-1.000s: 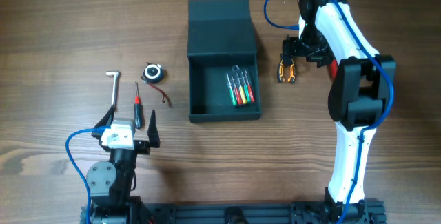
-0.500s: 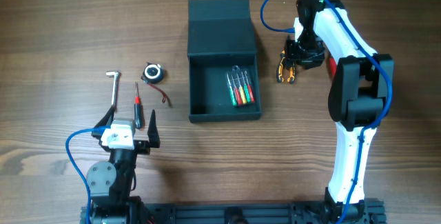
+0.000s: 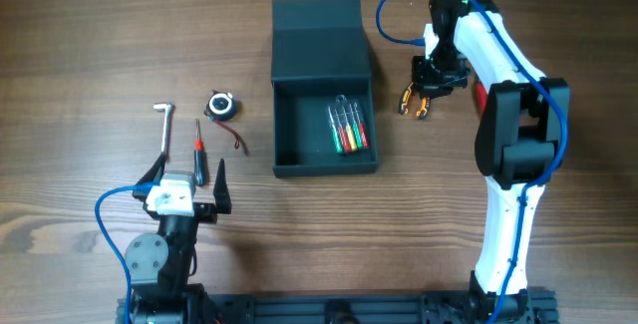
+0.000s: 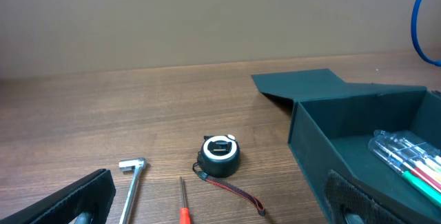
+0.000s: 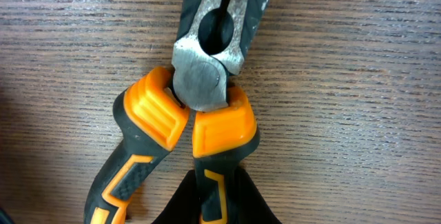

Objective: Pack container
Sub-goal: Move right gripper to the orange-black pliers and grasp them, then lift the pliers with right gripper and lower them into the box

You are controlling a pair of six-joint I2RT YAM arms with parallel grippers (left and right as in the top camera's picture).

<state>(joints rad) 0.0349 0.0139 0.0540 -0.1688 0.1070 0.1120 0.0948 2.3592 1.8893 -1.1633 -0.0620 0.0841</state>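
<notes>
My right gripper should go up over the container's side, because that side stands between pliers (image 3: 412, 102) and screwdrivers. Then it should come down onto the screwdrivers' handles and let go.
The dark teal container (image 3: 299, 135) stands open at the table's middle, its flap lid (image 3: 319, 35) laid back behind it. Several colour-handled screwdrivers (image 3: 347, 128) lie inside at the right. Just right of the box, my right gripper (image 3: 429, 83) is shut on one handle of the orange-and-black pliers (image 3: 412, 102). In the right wrist view the pliers (image 5: 200, 79) have their handles spread, and my gripper (image 5: 215, 200) clamps the right handle close over the wood. My left gripper (image 3: 189, 177) stands open at the front left, holding nothing.
On the wood left of the box lie an L-shaped metal wrench (image 3: 163, 130), a red-handled screwdriver (image 3: 198, 150) and a round black tape measure (image 3: 220, 105) with a strap. In the left wrist view the tape measure (image 4: 220, 155) lies ahead and the box wall (image 4: 310, 134) stands at the right.
My right gripper has closed from open onto a pliers handle. The pliers have shifted a little and their handles now spread apart. The left arm has not moved.
</notes>
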